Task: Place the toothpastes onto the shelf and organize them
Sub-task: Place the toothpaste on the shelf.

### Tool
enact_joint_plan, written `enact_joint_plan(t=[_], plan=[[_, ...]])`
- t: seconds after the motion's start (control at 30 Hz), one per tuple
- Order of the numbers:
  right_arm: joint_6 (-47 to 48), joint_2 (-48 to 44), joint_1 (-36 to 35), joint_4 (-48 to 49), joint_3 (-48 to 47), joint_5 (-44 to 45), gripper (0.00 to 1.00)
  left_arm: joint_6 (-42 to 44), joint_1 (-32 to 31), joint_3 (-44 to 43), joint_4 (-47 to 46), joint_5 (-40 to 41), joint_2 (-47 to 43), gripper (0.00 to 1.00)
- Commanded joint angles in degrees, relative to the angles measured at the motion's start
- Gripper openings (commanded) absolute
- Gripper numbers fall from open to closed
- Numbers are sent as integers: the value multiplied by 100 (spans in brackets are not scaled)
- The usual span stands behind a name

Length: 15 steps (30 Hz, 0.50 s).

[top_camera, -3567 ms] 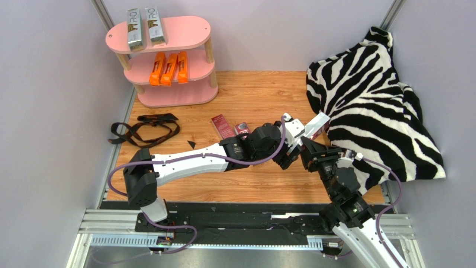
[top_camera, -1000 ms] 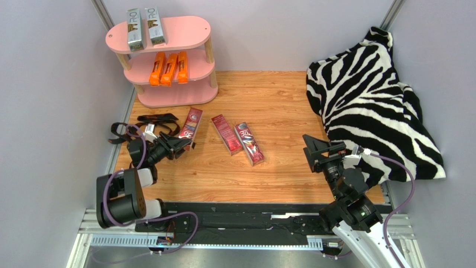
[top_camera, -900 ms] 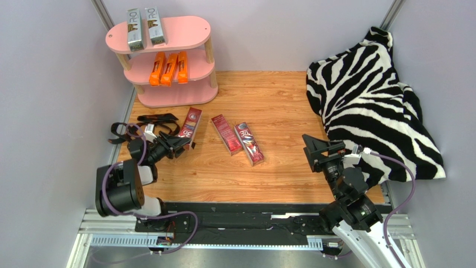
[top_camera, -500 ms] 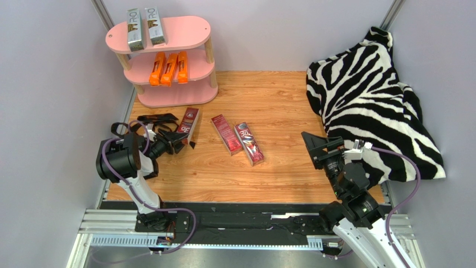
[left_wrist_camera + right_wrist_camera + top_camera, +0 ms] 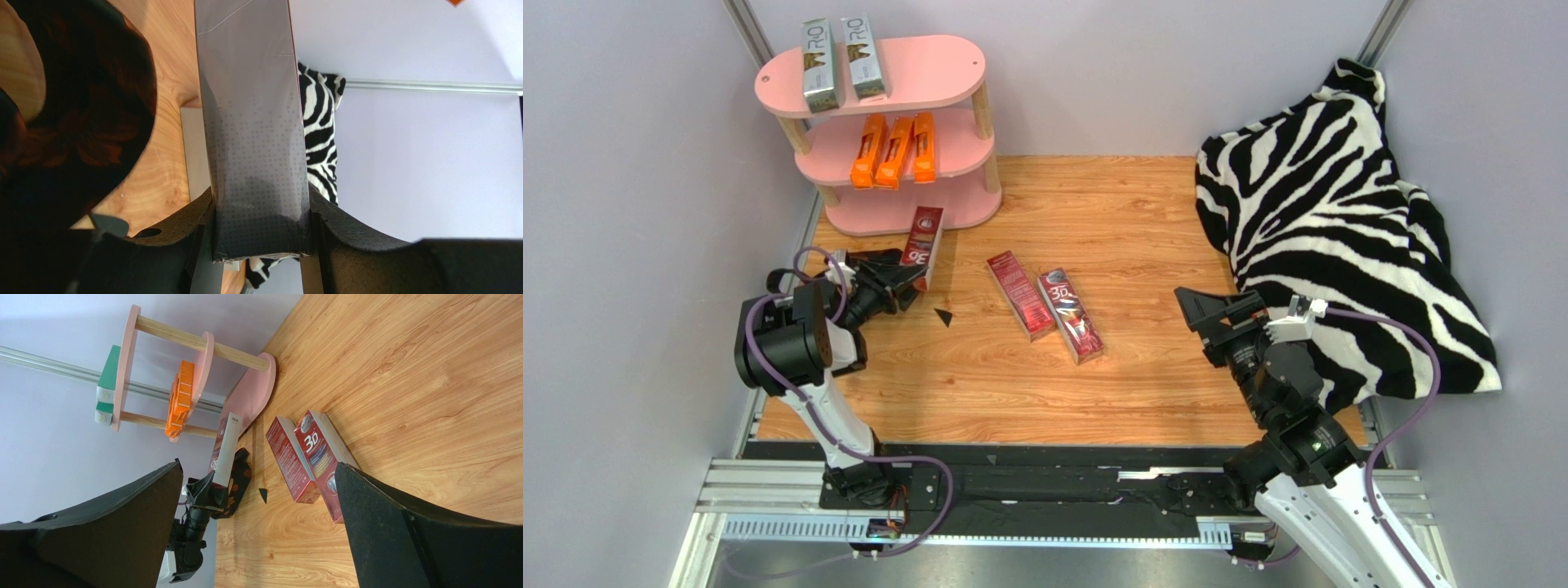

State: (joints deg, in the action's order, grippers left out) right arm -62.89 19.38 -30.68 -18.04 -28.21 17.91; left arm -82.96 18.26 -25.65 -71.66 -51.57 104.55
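I will move my left gripper outward next, slide the dark red carton onto the pink shelf's bottom level, still empty below the orange cartons, and release it.
My left gripper (image 5: 895,279) is shut on one end of a dark red toothpaste carton (image 5: 922,235) and holds it above the table, just in front of the pink shelf (image 5: 952,206). In the left wrist view the carton (image 5: 251,122) sits clamped between both pads (image 5: 184,239). Two more dark red cartons (image 5: 1020,294) (image 5: 1070,315) lie side by side mid-table. Three orange cartons (image 5: 891,150) rest on the middle tier and two silver-grey ones (image 5: 840,58) on the top tier. My right gripper (image 5: 1210,316) hangs open and empty at the right, facing the cartons (image 5: 291,459).
A zebra-print cloth (image 5: 1345,233) covers the right side of the table. A black strap (image 5: 873,259) lies under my left gripper, near the left wall. A small black triangular scrap (image 5: 944,316) lies on the wood beside it.
The left arm has drawn back from the right gripper to the left side, lowered its dark red carton and brought it toward the shelf. The right gripper shifted slightly, staying open.
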Motion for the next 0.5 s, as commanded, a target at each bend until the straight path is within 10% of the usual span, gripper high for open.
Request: enact_joint_plan(t=[0.0,0.47], plan=[[198,14,-17,275,-185,11,100,-98,64,-467,-1588,218,276,21],[286,-22,-17,47,-299,-69,100,-695,55,-1785,-1369,595,1331,23]])
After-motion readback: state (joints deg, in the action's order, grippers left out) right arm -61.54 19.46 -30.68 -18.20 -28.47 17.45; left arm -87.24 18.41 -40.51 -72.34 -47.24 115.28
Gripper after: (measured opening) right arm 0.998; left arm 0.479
